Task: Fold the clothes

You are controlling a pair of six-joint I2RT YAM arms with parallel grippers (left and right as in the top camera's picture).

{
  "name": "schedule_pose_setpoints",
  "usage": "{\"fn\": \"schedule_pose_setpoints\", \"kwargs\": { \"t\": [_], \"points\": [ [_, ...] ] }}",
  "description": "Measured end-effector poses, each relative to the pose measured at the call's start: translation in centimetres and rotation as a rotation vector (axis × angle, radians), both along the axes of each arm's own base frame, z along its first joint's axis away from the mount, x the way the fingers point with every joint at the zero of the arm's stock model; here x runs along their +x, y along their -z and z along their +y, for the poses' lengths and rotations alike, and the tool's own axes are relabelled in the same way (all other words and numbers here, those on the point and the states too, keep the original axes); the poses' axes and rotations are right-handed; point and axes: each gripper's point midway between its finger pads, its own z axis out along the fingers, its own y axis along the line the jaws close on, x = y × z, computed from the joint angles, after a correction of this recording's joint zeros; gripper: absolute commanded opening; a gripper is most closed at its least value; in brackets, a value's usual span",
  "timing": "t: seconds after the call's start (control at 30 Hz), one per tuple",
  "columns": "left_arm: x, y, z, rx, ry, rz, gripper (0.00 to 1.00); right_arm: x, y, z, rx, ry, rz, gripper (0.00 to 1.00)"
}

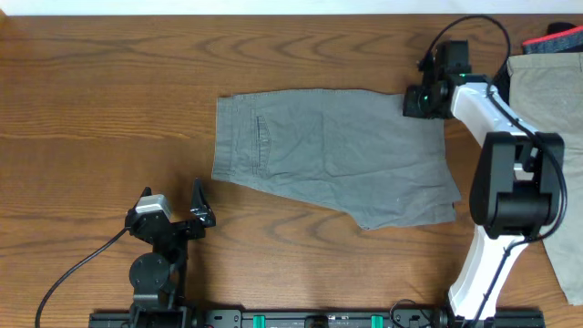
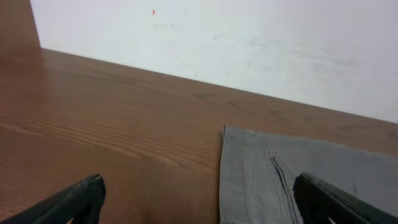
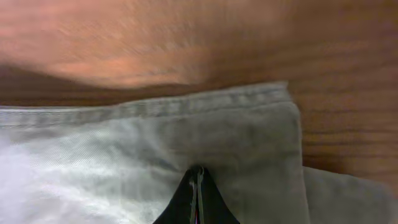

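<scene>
The robot's right hand will slide the flat corner to the right in the overhead view, because bare wood beyond the hem lies on that side, and will let the corner go there.
The grey shorts (image 1: 337, 150) lie flat in the middle of the table, waistband to the left, stitched back pocket (image 1: 262, 137) facing up. My right gripper (image 1: 421, 100) is shut on the far right hem corner; in the right wrist view its fingertips (image 3: 196, 171) pinch the grey cloth (image 3: 236, 137) just behind the hem. My left gripper (image 1: 201, 204) stands open above bare wood near the front left, short of the waistband. In the left wrist view the left gripper (image 2: 199, 202) shows wide-apart jaws, with the shorts' waistband edge (image 2: 249, 174) ahead and to the right.
A tan garment (image 1: 547, 91) lies at the table's right edge, partly under the right arm (image 1: 510, 182). Something red and dark (image 1: 557, 38) sits at the far right corner. A white wall (image 2: 249, 43) rises behind the table's far edge.
</scene>
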Motion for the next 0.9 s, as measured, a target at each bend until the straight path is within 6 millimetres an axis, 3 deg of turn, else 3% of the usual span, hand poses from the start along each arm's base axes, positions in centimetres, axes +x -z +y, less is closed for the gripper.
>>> {"fn": "schedule_pose_setpoints", "kwargs": {
  "t": [0.23, 0.5, 0.6, 0.73, 0.77, 0.83, 0.9],
  "points": [
    [0.0, 0.0, 0.0, 0.000, 0.000, 0.000, 0.98, 0.1, 0.1, -1.1, -0.033, 0.023, -0.002, 0.01],
    [0.0, 0.0, 0.0, 0.000, 0.000, 0.000, 0.98, -0.3, -0.4, -4.3, -0.190, 0.049, 0.040, 0.08],
    [0.0, 0.0, 0.0, 0.000, 0.000, 0.000, 0.98, 0.2, -1.8, -5.2, -0.229, 0.054, 0.059, 0.20],
    [0.0, 0.0, 0.0, 0.000, 0.000, 0.000, 0.98, 1.9, -6.1, -5.3, -0.221, 0.050, 0.032, 0.54],
    [0.0, 0.0, 0.0, 0.000, 0.000, 0.000, 0.98, 2.5, -7.6, -5.2, -0.212, 0.048, 0.016, 0.63],
    [0.0, 0.0, 0.0, 0.000, 0.000, 0.000, 0.98, 2.8, -10.4, -4.9, -0.188, 0.062, 0.003, 0.92],
    [0.0, 0.0, 0.0, 0.000, 0.000, 0.000, 0.98, 2.7, -12.9, -4.6, -0.163, 0.079, 0.002, 0.96]
  ]
}}
